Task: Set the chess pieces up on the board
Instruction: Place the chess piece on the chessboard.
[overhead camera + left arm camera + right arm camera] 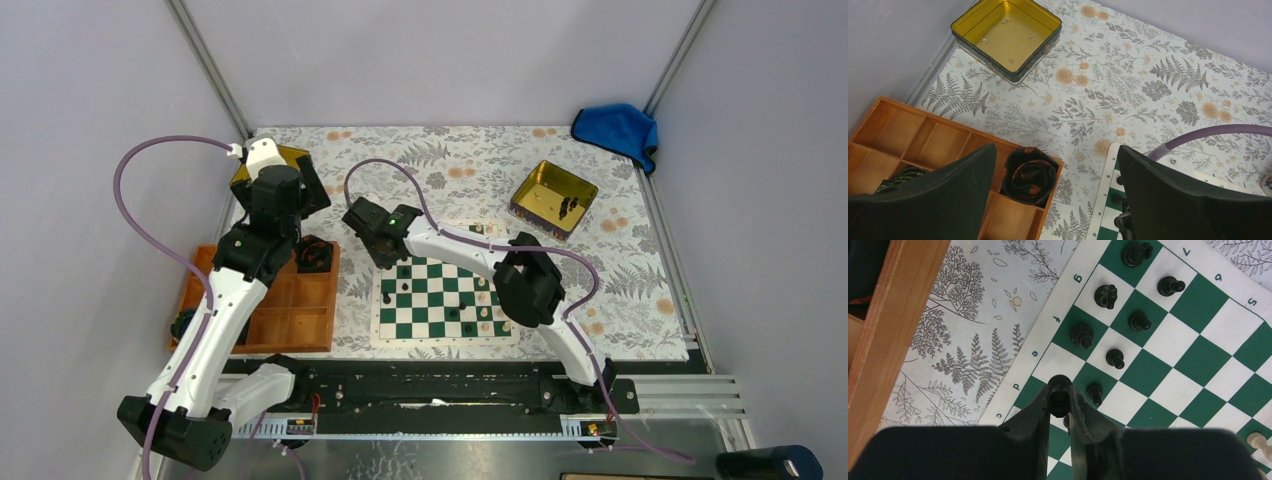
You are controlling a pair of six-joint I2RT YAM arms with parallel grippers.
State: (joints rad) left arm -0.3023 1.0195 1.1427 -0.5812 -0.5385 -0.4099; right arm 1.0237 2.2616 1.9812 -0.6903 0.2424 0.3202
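My right gripper next lowers the black piece onto the white square by the letter e (1058,363) to release it, since that edge square is still empty.
The green-and-white board (1198,315) lies on the floral cloth, seen from above as the board (440,300). Several black chess pieces (1139,320) stand in two rows along its lettered edge. My right gripper (1060,397) is shut on one black piece (1059,389), held upright just over a green square at the edge near the letter d. In the top view the right gripper (385,252) sits at the board's far left corner. My left gripper (1055,155) hangs wide open and holds nothing, above the cloth between tray and board.
An orange compartmented tray (893,125) holds a rolled dark cloth (1029,175). A gold tin (1034,59) stands at the back left, another gold tin (530,210) at the back right. Cream pieces (1258,440) stand on the board's right side. A blue cloth (617,128) lies in the far corner.
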